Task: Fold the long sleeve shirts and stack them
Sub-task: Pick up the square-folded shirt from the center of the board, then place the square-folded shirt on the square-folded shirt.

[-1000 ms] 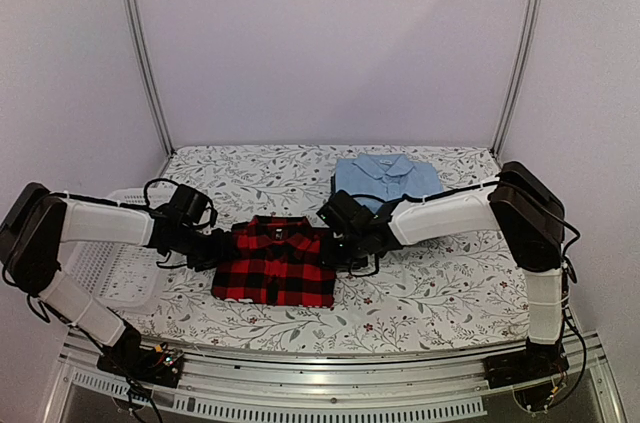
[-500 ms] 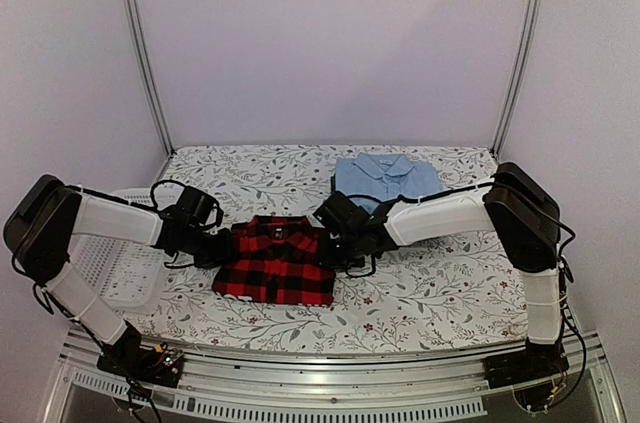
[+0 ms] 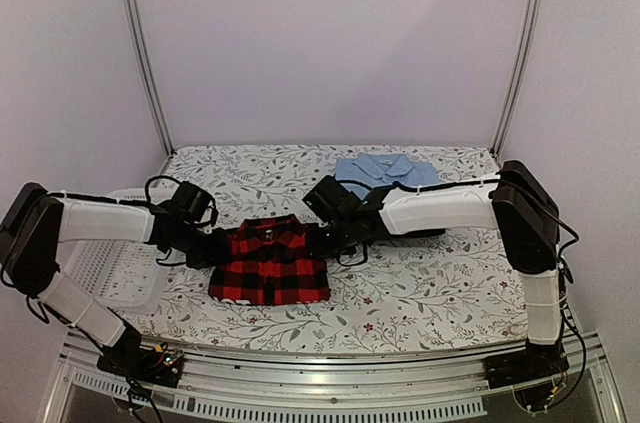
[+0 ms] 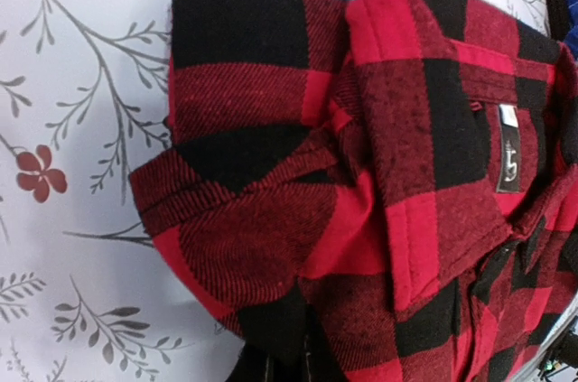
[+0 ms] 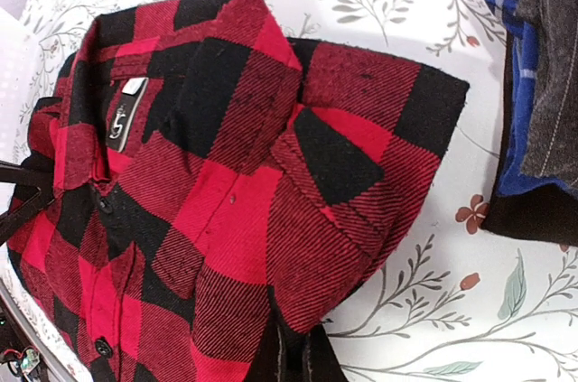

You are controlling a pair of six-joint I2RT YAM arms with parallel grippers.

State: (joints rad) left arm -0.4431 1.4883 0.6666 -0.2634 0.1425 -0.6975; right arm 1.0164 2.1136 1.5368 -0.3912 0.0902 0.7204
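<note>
The stack's light blue top [image 3: 386, 170] lies outward, to the right in the top view, so the left gripper lifts across, lowers the folded check shirt and releases next.
A folded red-and-black check shirt [image 3: 270, 263] lies at the table's front centre, collar to the rear. My left gripper [image 3: 218, 246] is shut on its left shoulder edge; in the left wrist view the cloth [image 4: 343, 174] bunches into the closed jaws [image 4: 287, 366]. Pinching the right shoulder edge is my right gripper [image 3: 322, 240], also shut, with the fabric [image 5: 226, 201] gathered at its fingertips [image 5: 302, 359]. A light blue folded shirt [image 3: 385, 171] tops a stack behind the right arm. That stack's blue and dark layers [image 5: 528, 84] show in the right wrist view.
A white mesh basket [image 3: 110, 263] sits at the table's left edge, beside the left arm. The floral tablecloth [image 3: 440, 283] covers the table. Metal frame posts [image 3: 140, 43] stand at the rear corners.
Both grippers have closed on the check shirt's shoulders. The right arm has moved left and back, and the shirt has shifted slightly left with its collar end gathered.
</note>
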